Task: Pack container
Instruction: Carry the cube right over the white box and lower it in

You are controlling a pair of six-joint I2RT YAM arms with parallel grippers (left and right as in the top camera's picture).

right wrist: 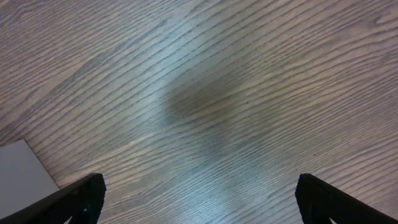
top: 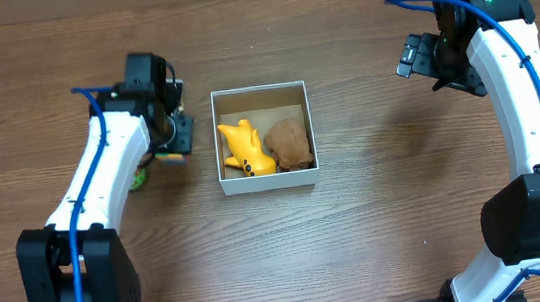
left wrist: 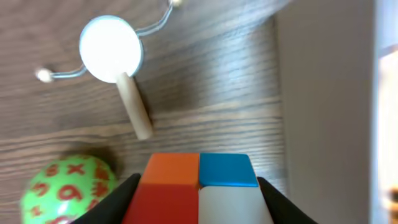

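Toys fill the near part of the box. My left gripper will next rise over the box's white side, then lower the colored cube (left wrist: 199,193) and release it on the bare far part of the box's bottom.
The container (top: 258,97), a small white-walled box with a brown floor, sits mid-table and holds a yellow toy (top: 245,148) and a brown toy (top: 289,142). My left gripper (top: 172,151) is just left of the box and is shut on a colored cube (left wrist: 199,193) with orange, blue, red and white faces. The box's white wall (left wrist: 323,93) shows at the right of the left wrist view. My right gripper (top: 423,59) is open and empty, well to the right of the box; its fingers (right wrist: 199,196) frame bare wood.
A green ball with red marks (left wrist: 65,190) lies beside the left gripper, also seen in the overhead view (top: 137,176). A white disc toy with a wooden stick (left wrist: 112,53) lies on the table beyond the cube. A white corner (right wrist: 22,171) shows in the right wrist view.
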